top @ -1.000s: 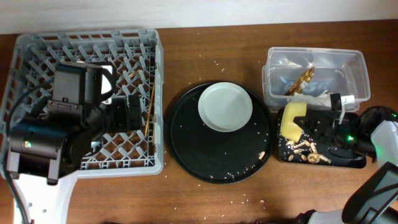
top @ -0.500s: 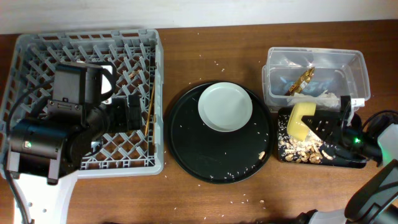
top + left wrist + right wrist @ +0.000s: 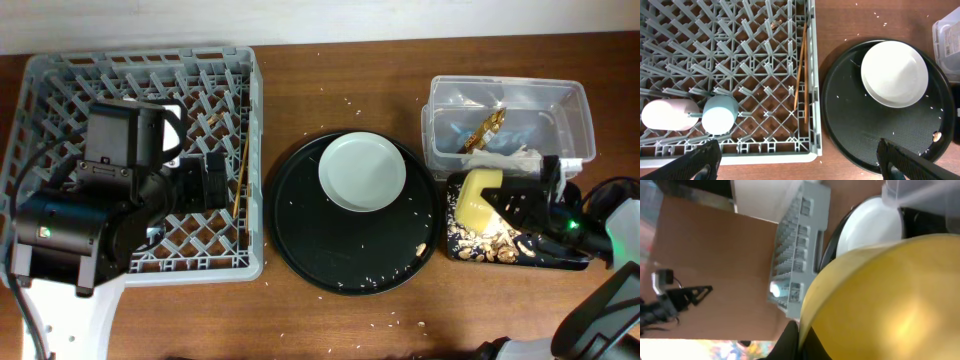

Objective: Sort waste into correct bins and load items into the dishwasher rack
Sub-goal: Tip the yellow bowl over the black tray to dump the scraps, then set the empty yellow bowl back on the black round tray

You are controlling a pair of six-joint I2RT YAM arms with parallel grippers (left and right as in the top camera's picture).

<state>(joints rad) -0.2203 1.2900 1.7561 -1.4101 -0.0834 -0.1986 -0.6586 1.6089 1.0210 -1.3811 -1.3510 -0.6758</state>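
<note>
My right gripper turns the yellow bowl upright next and lowers it onto the round black tray's near part (image 3: 346, 249), since scraps lie in the shallow tray.
My right gripper (image 3: 528, 205) is shut on the rim of the yellow bowl (image 3: 476, 199), held tipped on its side over the shallow black tray (image 3: 570, 262), where beige-brown food scraps (image 3: 485, 240) lie. The bowl fills the lower right of the right wrist view (image 3: 890, 300). The clear tub (image 3: 575, 120) behind holds the brown-gold wrapper (image 3: 483, 129) and white napkin. The pale plate (image 3: 362, 172) sits on the round black tray (image 3: 300, 230). The grey rack (image 3: 250, 110) holds the pink cup (image 3: 667, 114), the blue cup (image 3: 720, 114) and the chopsticks (image 3: 801, 65). My left gripper (image 3: 800, 162) is open above the rack's right side.
Rice grains are scattered over the round black tray and the wooden table around it (image 3: 345, 100). The left arm's black body (image 3: 100, 210) covers much of the rack in the overhead view. A scrap (image 3: 421, 249) lies on the round tray's right edge.
The right gripper tilted the yellow bowl further over the black tray and shifted slightly; more food scraps now lie in the tray. The left arm has not moved.
</note>
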